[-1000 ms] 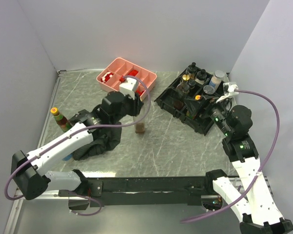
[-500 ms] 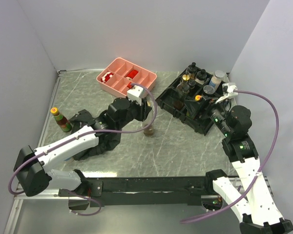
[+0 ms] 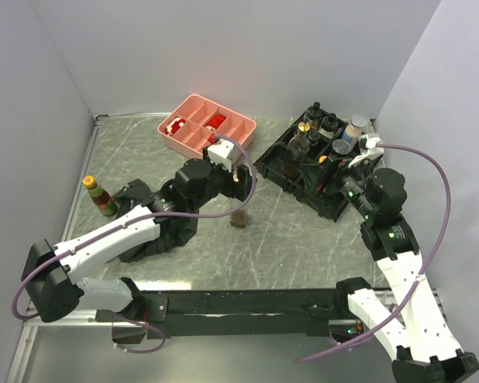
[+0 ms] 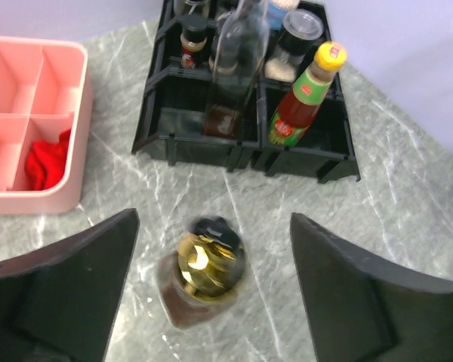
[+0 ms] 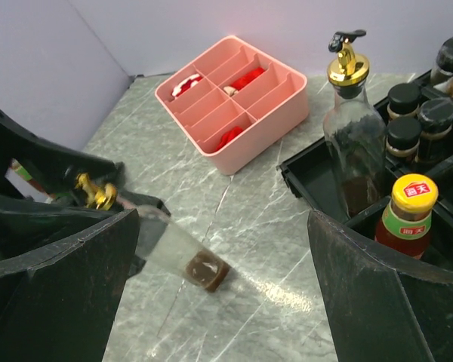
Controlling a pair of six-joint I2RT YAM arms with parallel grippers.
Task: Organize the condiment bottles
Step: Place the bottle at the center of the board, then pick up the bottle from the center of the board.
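Next, my right gripper swings left in the top view from the black rack onto the loose bottle's gold spout, since that bottle stands outside it.
A tall clear gold-spouted bottle with a little brown sauce at its base rests on the marble table between the spread fingers of my left gripper, which is open and clear of it. In the right wrist view this bottle is blurred and leans left. My right gripper is open and empty near the black rack. The rack holds another gold-spouted bottle, a yellow-capped sauce bottle and black-lidded jars. Another yellow-capped bottle stands at the table's left edge.
A pink compartment tray with red pieces sits at the back centre. A black cloth lies bunched under my left arm. Grey walls close in the table on the left, back and right.
My left gripper carried the gold-spouted bottle right toward the rack, set it on the table and opened off it. My right arm shifted slightly left.
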